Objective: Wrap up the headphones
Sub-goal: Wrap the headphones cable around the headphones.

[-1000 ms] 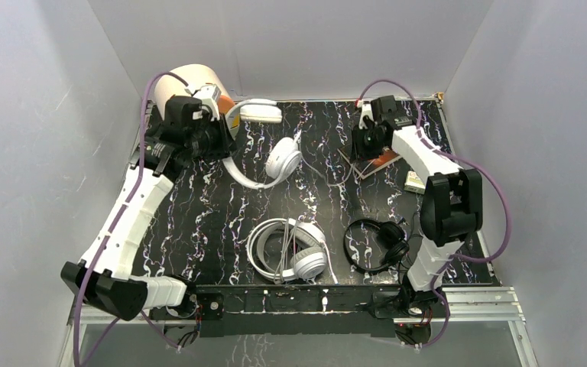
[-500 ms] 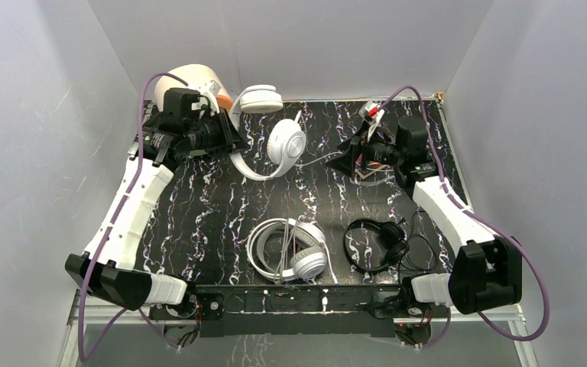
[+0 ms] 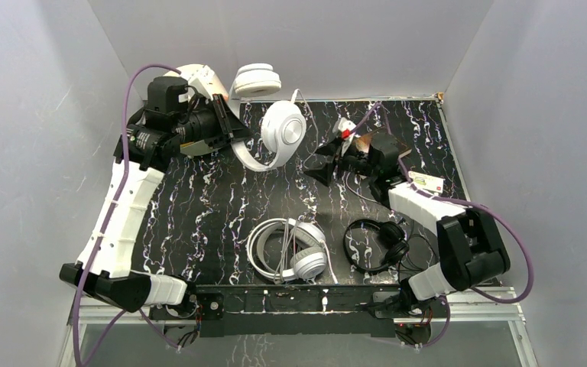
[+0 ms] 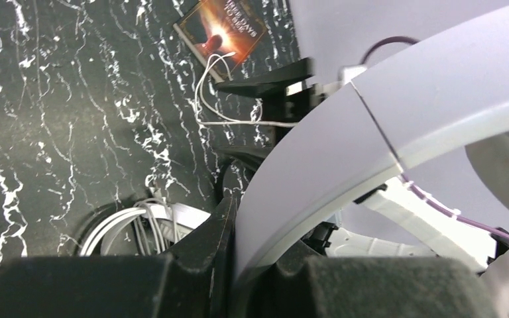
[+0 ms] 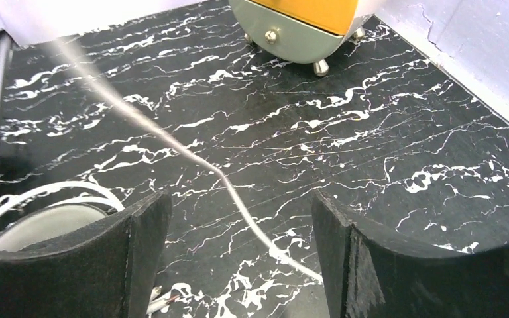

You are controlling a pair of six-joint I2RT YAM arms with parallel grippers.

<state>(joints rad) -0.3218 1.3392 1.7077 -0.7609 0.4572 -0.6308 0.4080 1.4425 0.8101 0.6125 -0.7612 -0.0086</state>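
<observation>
The white cord (image 5: 192, 156) passes between my right gripper's fingers. Next, this gripper lowers almost straight down, then closes on the cord.
My left gripper (image 3: 235, 131) is shut on the headband (image 4: 318, 165) of the big white headphones (image 3: 283, 131) and holds them above the back left of the table. One ear cup (image 3: 257, 79) hangs up by the back wall. Their thin white cord (image 5: 192, 156) trails down onto the table and passes between the fingers of my right gripper (image 5: 238, 218). That gripper (image 3: 319, 162) stands open over the table's middle, touching nothing. A slimmer white pair (image 3: 290, 248) with its cord coiled on it and a small black pair (image 3: 378, 243) lie near the front edge.
A white and orange cylinder on small feet (image 5: 298, 20) stands at the back left behind my left arm. A book (image 4: 222, 33) lies at the back right, beneath my right arm. A small box (image 3: 426, 181) lies near the right edge.
My right gripper has opened and swung left and up from the book toward the table's middle. My left gripper has lifted the big white headphones higher and further back.
</observation>
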